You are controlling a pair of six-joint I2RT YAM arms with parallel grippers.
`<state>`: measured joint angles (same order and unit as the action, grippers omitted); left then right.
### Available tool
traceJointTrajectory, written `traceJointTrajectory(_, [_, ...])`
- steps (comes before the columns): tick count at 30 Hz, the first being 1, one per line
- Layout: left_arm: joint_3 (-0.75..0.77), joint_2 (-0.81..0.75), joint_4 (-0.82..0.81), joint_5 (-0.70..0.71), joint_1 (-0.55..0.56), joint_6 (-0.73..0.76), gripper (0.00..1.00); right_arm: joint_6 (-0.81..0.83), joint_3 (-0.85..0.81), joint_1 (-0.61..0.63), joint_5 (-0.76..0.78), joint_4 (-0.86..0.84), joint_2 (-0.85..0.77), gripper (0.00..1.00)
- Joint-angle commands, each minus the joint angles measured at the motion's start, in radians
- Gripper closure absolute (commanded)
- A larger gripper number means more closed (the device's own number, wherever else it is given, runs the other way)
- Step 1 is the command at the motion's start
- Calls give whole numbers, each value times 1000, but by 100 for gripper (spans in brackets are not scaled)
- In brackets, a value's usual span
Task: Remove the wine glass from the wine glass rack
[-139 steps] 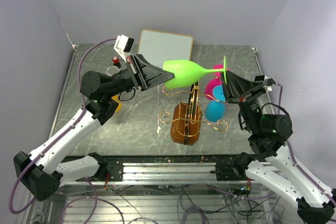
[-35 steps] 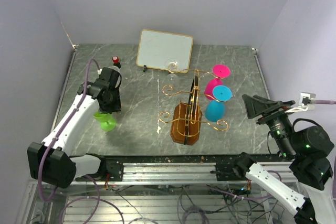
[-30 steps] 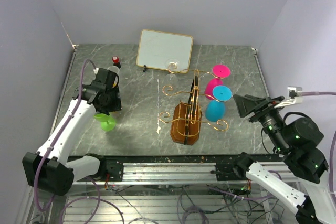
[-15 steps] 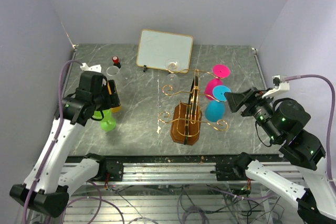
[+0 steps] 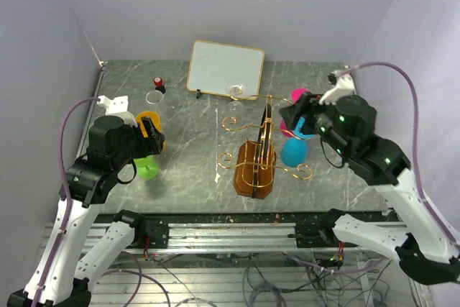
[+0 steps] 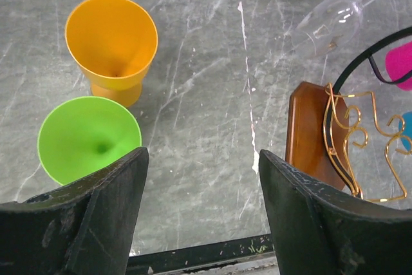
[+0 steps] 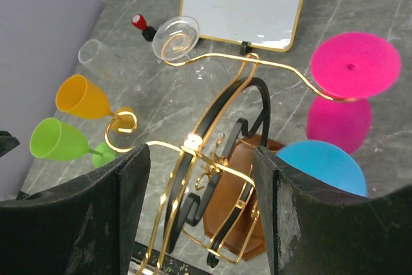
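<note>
The clear glass's foot lies exposed atop the rack's gold arm, so my right gripper should next go onto it, outward and to the left in the top view.
The wine glass rack, a brown violin-shaped stand with gold wire arms, is at the table's middle. Three wine glasses hang on it upside down: a clear one at the back, a pink one and a blue one on the right. A green wine glass and an orange one stand upright on the table at the left. My left gripper hovers open and empty above them. My right gripper is open and empty, high over the rack beside the pink glass.
A white framed board leans at the back. A clear wine glass and a small red-capped item stand at the back left. The table's front rail runs between the arm bases.
The left gripper has risen off the green glass, which stays standing by the orange one. The right arm has swung in from the right to the rack's pink glass.
</note>
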<state>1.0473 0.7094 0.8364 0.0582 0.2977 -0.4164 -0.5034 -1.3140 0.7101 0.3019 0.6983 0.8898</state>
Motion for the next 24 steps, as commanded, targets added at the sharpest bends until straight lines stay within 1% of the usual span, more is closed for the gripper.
traceJointTrajectory(1, [-38, -44, -73, -68, -8, 24, 20, 27, -68, 3, -43, -81, 119, 36])
traceJointTrajectory(8, [-63, -95, -92, -64, -8, 15, 21, 40, -86, 2, -63, -235, 300, 36])
traceJointTrajectory(11, [-65, -115, -93, -62, -8, 13, 21, 51, -108, 2, -75, -272, 386, 36])
traceJointTrajectory(16, [-74, -137, -101, -60, -8, 8, 21, 65, -128, -9, -93, -337, 479, 36])
traceJointTrajectory(24, [-72, -136, -96, -61, -8, 7, 21, 118, -197, -55, -136, -347, 567, 37])
